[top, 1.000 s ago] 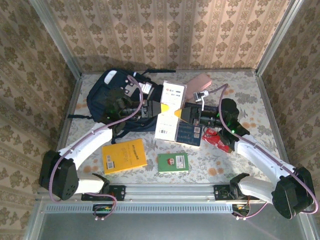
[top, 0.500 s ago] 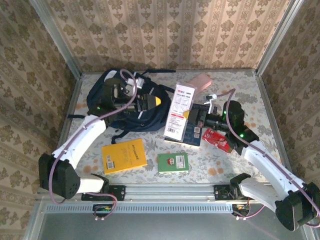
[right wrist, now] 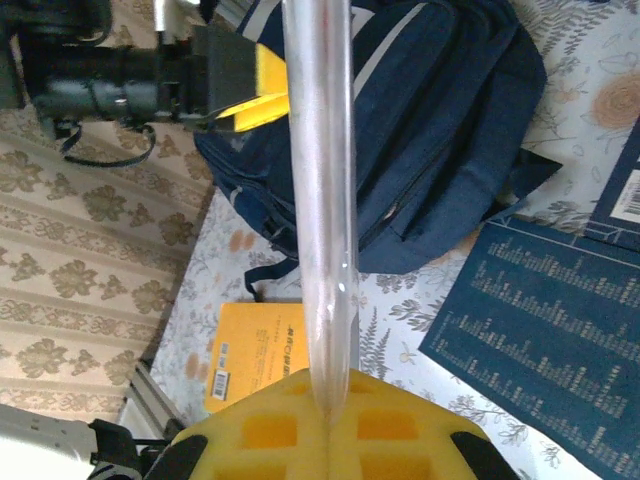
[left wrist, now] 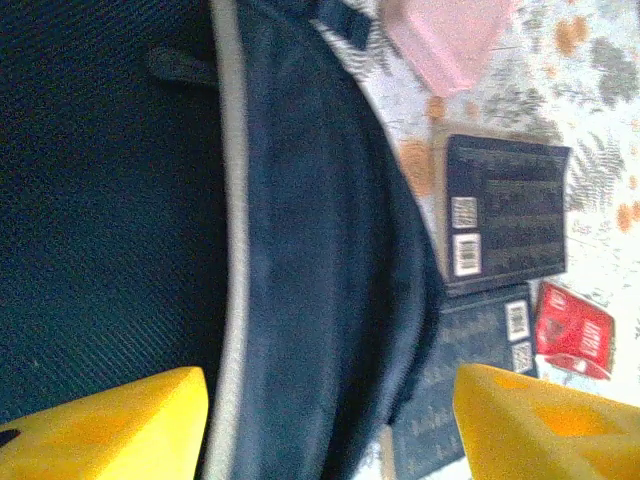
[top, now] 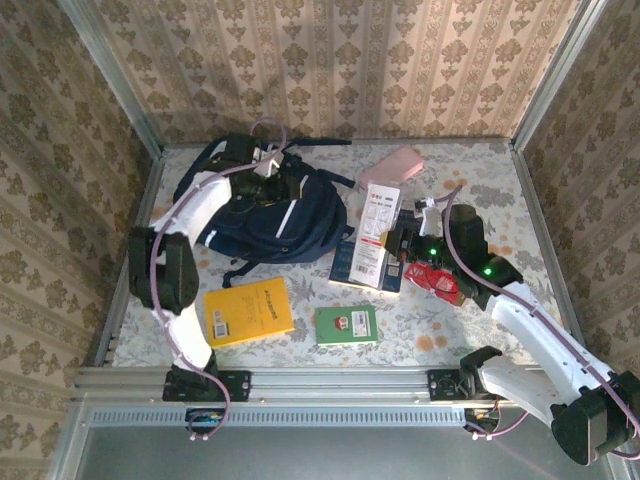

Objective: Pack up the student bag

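My left gripper comes down onto the bag's thin grey-white stripe next and closes there, since the stripe lies below my left gripper.
The student bag (top: 270,215) lies at the back left of the table, navy with a pale stripe. My left gripper (top: 276,184) hovers over its upper part, and in the left wrist view its yellow fingertips (left wrist: 100,420) stand wide apart above the bag's fabric (left wrist: 320,250), holding nothing. My right gripper (top: 402,240) is shut on a thin white and red pack in clear plastic (top: 378,232), held to the right of the bag. In the right wrist view the pack's pale edge (right wrist: 320,200) runs up from the closed yellow pads (right wrist: 270,430), with the bag (right wrist: 430,110) beyond it.
A yellow book (top: 248,310) and a green book (top: 346,324) lie near the front. A dark blue book (top: 350,264) lies under the held pack, a red packet (top: 437,280) sits to its right, and a pink item (top: 392,166) is at the back.
The left gripper left the white and red pack and swung back over the bag's top. The right gripper carried the pack rightward, away from the bag, keeping its printed face turned up.
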`<state>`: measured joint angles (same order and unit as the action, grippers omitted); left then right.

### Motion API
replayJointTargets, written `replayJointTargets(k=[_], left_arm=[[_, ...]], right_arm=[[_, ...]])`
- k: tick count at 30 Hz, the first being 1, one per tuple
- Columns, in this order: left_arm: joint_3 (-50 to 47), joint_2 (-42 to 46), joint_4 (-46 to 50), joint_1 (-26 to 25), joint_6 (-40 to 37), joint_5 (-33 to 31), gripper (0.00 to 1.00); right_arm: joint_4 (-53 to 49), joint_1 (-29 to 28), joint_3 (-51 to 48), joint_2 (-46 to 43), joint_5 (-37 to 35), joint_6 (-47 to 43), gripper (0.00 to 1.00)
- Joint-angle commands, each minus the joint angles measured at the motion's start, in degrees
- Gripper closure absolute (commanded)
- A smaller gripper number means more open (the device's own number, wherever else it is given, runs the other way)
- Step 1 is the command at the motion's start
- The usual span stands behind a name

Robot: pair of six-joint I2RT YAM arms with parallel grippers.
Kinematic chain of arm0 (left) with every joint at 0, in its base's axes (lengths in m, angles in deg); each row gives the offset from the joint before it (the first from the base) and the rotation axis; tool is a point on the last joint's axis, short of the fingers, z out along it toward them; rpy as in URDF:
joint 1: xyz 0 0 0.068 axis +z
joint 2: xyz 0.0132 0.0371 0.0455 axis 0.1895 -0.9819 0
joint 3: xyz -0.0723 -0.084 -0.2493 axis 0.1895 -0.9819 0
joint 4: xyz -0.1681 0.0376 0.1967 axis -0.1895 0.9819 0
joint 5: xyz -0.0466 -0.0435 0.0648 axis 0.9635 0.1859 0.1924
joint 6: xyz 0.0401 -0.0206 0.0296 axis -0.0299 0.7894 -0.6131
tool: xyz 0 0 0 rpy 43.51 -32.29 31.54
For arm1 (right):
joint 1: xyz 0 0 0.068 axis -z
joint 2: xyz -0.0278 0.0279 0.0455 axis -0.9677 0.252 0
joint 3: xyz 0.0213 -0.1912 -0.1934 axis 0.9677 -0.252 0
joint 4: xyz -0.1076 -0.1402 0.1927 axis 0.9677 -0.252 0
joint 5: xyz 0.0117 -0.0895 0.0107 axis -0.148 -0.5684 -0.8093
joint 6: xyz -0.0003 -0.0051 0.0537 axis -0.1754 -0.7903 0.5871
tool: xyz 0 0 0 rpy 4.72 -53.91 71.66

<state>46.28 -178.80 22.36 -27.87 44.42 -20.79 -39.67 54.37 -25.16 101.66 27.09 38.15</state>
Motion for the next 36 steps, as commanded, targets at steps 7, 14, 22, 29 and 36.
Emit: replayJointTargets(k=[7,14,22,29,36], left_arm=[[8.99,-9.05,0.55,-0.19,-1.25,4.92,0.35],[9.58,-12.11,-1.71,-0.29,-0.08,7.19,0.35],[7.91,-10.44,-2.72,0.65,-1.20,5.75,0.35],[6.98,-11.76,-3.68,-0.92,-1.52,9.78,0.39],[7.34,-13.84,-3.85,-2.20,-1.46,9.71,0.41]], right_arm=[[-0.99,0.47,1.14,-0.94,-1.42,-2.54,1.00],[-1.27,0.45,1.46,-0.06,-0.59,-2.74,1.00],[0.16,0.45,0.79,0.87,0.23,-2.18,1.00],[1.15,0.40,0.67,1.79,0.85,-1.19,1.00],[1.34,0.46,0.96,1.84,0.98,-0.14,1.00]])
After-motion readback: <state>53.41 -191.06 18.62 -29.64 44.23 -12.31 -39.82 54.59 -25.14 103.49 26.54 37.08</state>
